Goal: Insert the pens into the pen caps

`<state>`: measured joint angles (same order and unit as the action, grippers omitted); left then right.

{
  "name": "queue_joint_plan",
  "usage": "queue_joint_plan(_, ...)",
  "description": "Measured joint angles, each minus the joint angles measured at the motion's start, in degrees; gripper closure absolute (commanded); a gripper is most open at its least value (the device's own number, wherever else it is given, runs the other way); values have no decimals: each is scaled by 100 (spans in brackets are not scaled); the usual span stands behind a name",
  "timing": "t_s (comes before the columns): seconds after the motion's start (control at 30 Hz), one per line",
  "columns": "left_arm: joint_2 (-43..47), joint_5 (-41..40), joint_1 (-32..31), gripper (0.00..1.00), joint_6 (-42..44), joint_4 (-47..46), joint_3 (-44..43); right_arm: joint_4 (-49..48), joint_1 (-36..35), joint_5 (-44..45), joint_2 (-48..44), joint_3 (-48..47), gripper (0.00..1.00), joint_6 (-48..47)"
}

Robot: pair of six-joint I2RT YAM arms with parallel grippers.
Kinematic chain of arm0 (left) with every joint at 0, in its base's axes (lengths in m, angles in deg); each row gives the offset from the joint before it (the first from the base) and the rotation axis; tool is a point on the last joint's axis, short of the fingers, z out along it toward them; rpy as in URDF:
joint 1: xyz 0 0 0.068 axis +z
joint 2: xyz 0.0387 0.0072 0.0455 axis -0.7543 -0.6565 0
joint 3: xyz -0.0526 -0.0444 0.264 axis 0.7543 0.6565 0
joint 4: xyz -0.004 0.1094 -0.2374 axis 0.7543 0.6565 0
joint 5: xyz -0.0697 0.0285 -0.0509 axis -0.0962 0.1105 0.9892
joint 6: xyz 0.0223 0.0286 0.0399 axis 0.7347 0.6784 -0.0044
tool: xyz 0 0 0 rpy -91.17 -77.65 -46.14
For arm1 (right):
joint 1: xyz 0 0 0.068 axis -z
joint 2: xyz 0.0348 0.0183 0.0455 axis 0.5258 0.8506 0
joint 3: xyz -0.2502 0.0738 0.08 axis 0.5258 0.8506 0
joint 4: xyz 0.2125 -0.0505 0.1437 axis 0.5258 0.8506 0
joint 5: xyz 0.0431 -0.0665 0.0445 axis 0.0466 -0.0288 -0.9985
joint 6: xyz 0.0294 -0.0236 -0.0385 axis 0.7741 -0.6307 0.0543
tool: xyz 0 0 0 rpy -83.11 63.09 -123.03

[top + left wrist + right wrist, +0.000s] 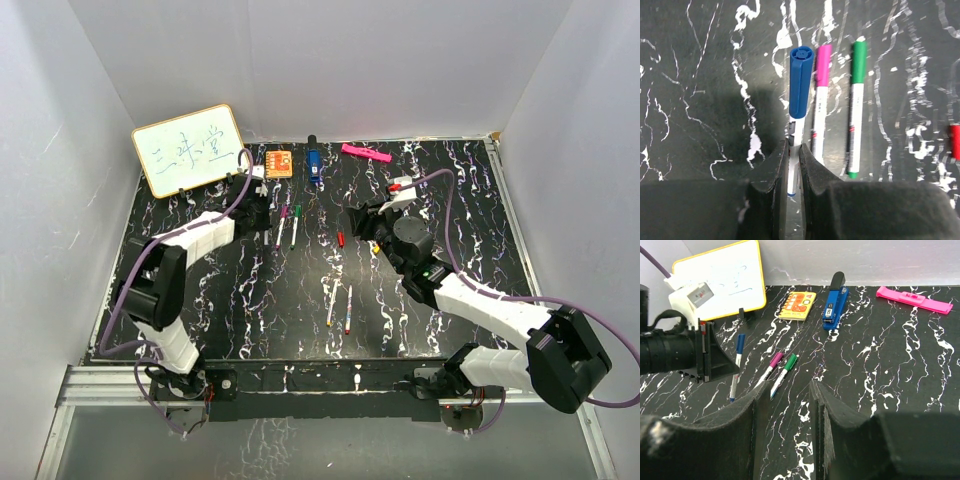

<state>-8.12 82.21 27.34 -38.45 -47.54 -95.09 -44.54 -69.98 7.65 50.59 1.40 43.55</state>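
The pen already has its blue cap on its body, so my left gripper needs to lower the pen onto the bare tabletop beside the purple-capped pen and release it there.
My left gripper is shut on the white barrel of a pen with a blue cap on it, low over the table. Beside it lie a purple-capped pen and a green-capped pen. All three show in the right wrist view: blue, purple, green. My right gripper is open and empty. In the top view it hovers between a loose red cap and a loose yellow cap. Two uncapped pens lie nearer the front.
At the back stand a whiteboard, an orange notepad, a blue-and-black stapler and a flat pink bar. The left gripper's body sits left of the right fingers. White walls close in the table.
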Motion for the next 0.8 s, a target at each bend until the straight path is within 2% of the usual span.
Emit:
queue_joint_plan(0.17,-446,-52,136,100,92,341,-212,11,0,44,2,0,65,9)
queue_joint_plan(0.8,-1349,-105,199,98,76,599,-951,212,0,109,72,-2,65,20)
